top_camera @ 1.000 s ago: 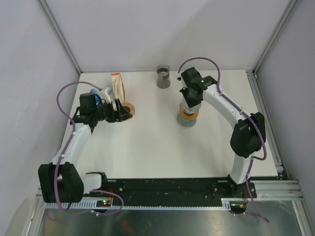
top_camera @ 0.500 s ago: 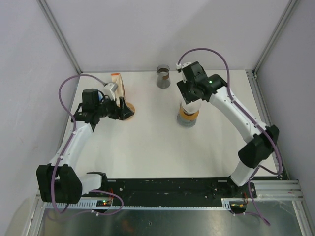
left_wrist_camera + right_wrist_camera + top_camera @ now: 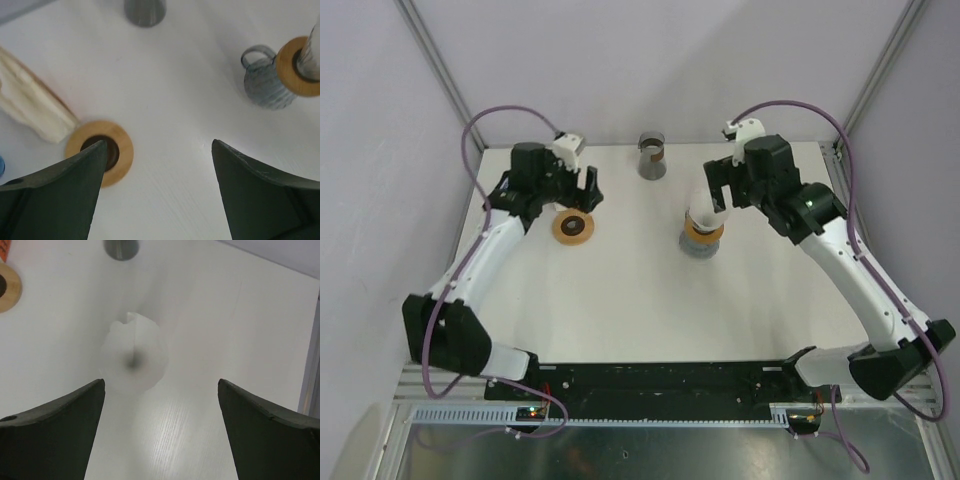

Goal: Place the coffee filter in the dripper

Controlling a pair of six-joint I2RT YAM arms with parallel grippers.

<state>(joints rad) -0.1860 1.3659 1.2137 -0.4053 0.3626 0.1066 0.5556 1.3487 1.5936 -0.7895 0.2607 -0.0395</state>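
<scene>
The grey cup's opening faces up. My left gripper needs to move outward and to the right in the top view, then down onto the grey cup's rim (image 3: 641,142).
The white paper coffee filter (image 3: 701,207) stands as a cone in the dripper (image 3: 699,241), a grey ribbed vessel with a wooden collar, right of the table's middle. My right gripper (image 3: 718,192) hangs above it, open, touching nothing. In the right wrist view the filter (image 3: 134,356) is a blurred white cone ahead of the open gripper (image 3: 161,382). My left gripper (image 3: 577,198) is open over the far left. Its wrist view shows the dripper (image 3: 265,85) with the filter (image 3: 313,50) at the right edge, far from the open gripper (image 3: 158,145).
A wooden ring (image 3: 572,227) with a dark centre lies on the table below my left gripper. A cream stack of filters (image 3: 30,107) lies beside the ring (image 3: 100,150). A grey cup (image 3: 651,155) stands at the far edge. White walls and metal posts enclose the table.
My right gripper has opened, let go of the filter and lifted back to the right. My left arm has swung toward the far edge, now covering the filter stack from above.
</scene>
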